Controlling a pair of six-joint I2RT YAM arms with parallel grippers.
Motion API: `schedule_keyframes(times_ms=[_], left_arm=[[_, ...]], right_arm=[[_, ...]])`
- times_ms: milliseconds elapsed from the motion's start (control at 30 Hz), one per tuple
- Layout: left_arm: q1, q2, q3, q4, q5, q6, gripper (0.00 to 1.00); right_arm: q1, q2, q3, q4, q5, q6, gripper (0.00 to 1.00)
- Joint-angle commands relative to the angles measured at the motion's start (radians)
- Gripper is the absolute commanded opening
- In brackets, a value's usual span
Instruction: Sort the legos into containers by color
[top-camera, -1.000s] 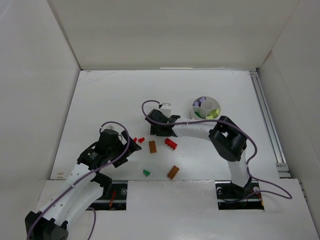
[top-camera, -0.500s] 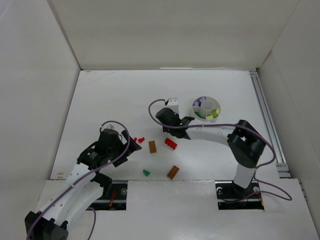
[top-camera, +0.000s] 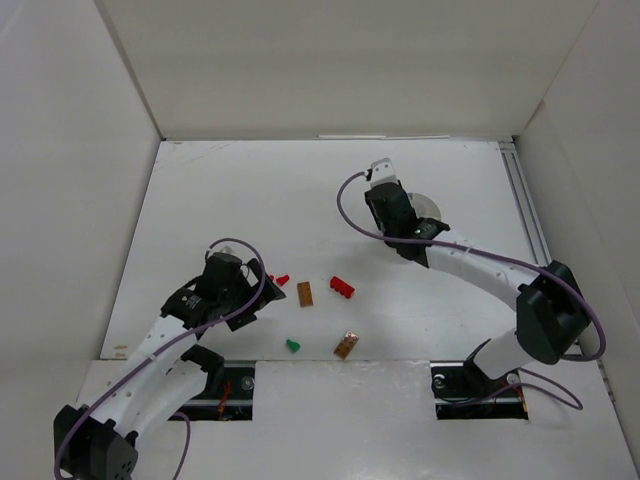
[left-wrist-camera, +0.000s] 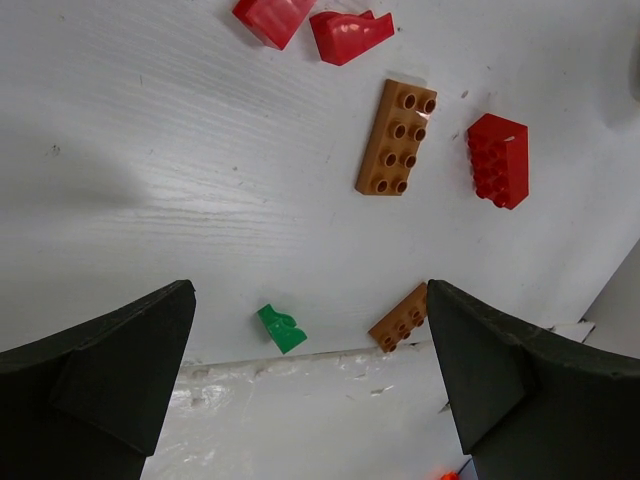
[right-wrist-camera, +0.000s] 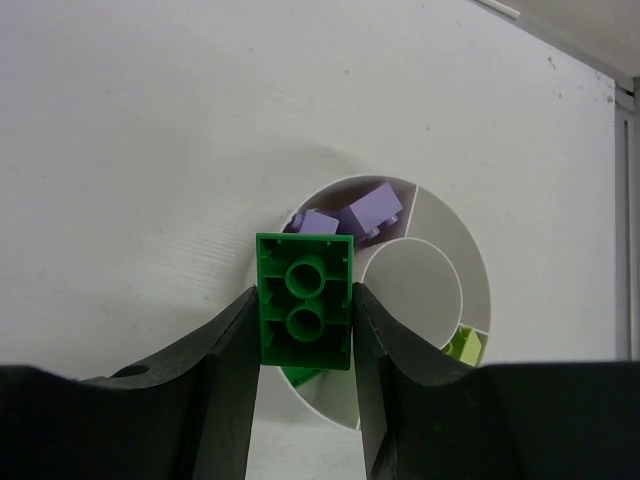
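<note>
My right gripper will next go down and inward from the round white dish's rim. It will let go of the green brick (right-wrist-camera: 305, 298) over the wedge where a green piece lies.
My right gripper (right-wrist-camera: 305, 312) is shut on a green two-stud brick (right-wrist-camera: 305, 298) and holds it above the near-left rim of the round white dish (right-wrist-camera: 472, 272). The dish holds purple bricks (right-wrist-camera: 352, 215) in one wedge, a pale yellow-green one (right-wrist-camera: 464, 345) in another, and a green piece (right-wrist-camera: 300, 376) under the held brick. In the top view the right gripper (top-camera: 398, 215) covers most of the dish (top-camera: 433, 208). My left gripper (left-wrist-camera: 308, 300) is open and empty over the table, with a small green piece (left-wrist-camera: 281, 328) and a brown brick (left-wrist-camera: 403, 318) between its fingers.
Loose on the table are two small red pieces (top-camera: 278, 280), a brown brick (top-camera: 305, 293), a red brick (top-camera: 342, 288), a green piece (top-camera: 293, 345) and another brown brick (top-camera: 346, 344). White walls enclose the table; a rail (top-camera: 535, 240) runs along the right side.
My right arm has swung from the middle of the table back and right until its gripper is over the dish. The left arm has hardly moved.
</note>
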Motion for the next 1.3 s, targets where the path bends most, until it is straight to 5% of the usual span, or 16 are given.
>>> schedule_keyframes(times_ms=[0, 467, 1000, 1267], left_arm=[[0.003, 0.014, 0.05, 0.021, 0.008, 0.025, 1.0], [0.003, 0.042, 0.05, 0.039, 0.008, 0.025, 1.0], [0.003, 0.073, 0.05, -0.004, 0.019, 0.034, 1.0], [0.003, 0.062, 0.059, -0.034, 0.03, 0.043, 1.0]], right_arm=[[0.001, 0.028, -0.006, 0.015, 0.044, -0.118, 0.25], [-0.031, 0.071, -0.035, -0.003, 0.088, -0.073, 0.31], [-0.041, -0.008, -0.095, -0.022, 0.042, -0.035, 0.6], [-0.041, -0.09, -0.095, -0.022, -0.013, -0.035, 0.63]])
